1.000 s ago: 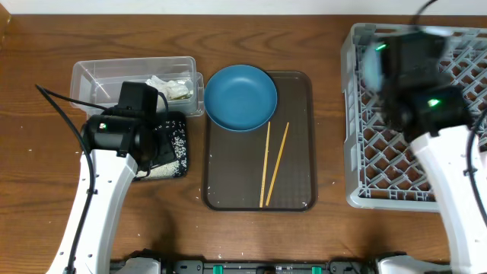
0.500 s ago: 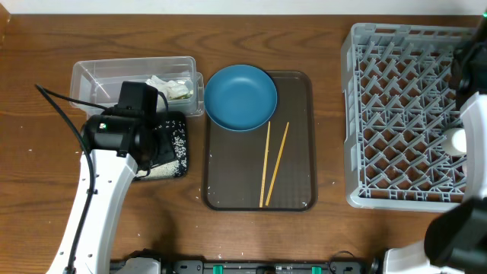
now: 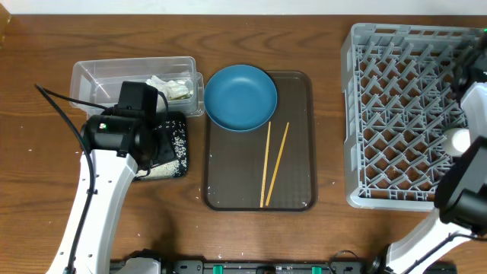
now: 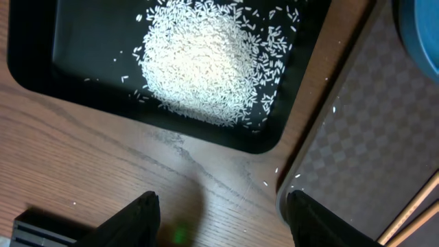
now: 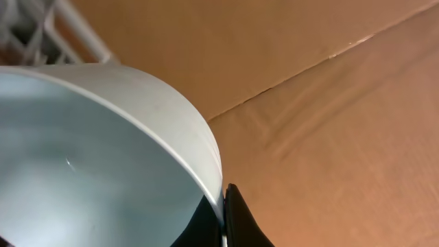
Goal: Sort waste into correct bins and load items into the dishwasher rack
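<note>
I should lower the light bowl [image 5: 89, 151] with my right gripper down into the rack's side away from the brown tray and let go of the bowl's rim, because the slots there are empty.
My left gripper [image 4: 223, 213] is open and empty, low over bare wood beside the black tray [image 4: 68, 62] that holds a heap of white rice [image 4: 202, 65]. In the overhead view it sits under the left wrist [image 3: 148, 144]. My right gripper [image 5: 224, 206] is shut on the rim of the light bowl [image 5: 89, 151]; the right arm [image 3: 472, 84] is at the far right edge of the grey dishwasher rack [image 3: 403, 114]. The dark blue plate [image 3: 240, 97] and two chopsticks [image 3: 272, 164] lie on the brown tray [image 3: 259, 194]. The tissue [image 3: 161, 82] and wrapper [image 3: 180, 91] lie in the clear tub [image 3: 99, 76]. No cups are in view.
A few loose rice grains lie on the wood and on the brown tray's edge [image 4: 357, 158]. The plate's rim [image 4: 418, 34] and a chopstick [image 4: 418, 209] show at the right of the left wrist view. A rack corner [image 5: 41, 27] shows beyond the bowl.
The right arm has swung from over the rack's far part out to the right edge of the view. The left arm has not moved.
</note>
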Robot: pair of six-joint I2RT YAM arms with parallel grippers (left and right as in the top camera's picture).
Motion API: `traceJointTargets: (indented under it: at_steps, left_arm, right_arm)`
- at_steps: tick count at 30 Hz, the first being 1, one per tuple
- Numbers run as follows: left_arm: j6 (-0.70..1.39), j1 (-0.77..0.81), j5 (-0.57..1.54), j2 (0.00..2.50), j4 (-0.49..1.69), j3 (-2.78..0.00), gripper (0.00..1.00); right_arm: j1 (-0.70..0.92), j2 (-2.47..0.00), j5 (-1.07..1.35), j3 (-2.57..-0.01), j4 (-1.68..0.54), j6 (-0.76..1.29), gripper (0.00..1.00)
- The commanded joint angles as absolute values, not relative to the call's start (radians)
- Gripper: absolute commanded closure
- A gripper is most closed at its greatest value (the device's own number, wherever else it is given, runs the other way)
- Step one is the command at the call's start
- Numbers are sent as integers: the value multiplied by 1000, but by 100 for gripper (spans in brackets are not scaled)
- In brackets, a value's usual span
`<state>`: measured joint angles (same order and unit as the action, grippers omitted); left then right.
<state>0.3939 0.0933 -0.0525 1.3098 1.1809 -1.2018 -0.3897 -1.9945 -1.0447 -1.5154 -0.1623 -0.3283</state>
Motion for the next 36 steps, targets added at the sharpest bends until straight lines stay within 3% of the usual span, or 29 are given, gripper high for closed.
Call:
traceJointTargets:
  at_steps: [1,10,17,26,30,36]
  left_arm:
    - [414,88,-60,1306,1180,-1200,38]
    - [417,88,-60,1306,1169,-1200,38]
    - [417,88,-60,1306,1169,-1200,38]
    - [417,88,-60,1306,1169,-1200,38]
    - [417,88,-60,1306,1169,-1200,32]
    - [417,88,-60,1306,1170,-1200,28]
  right_arm:
    - [-389,-2037,-1073,-1517,-187,-317,99]
    - [-336,-2054,-1066,-1516,-468,-1,99]
    - [-300,-2051,-902,-1517,-703,112,53]
    - [-232,-1864,-710,-1518,-750,111,20]
    - [-167,-1728,-415,-1518,-737,111,20]
    - [-37,-1663,261,-1517,-701,163,23]
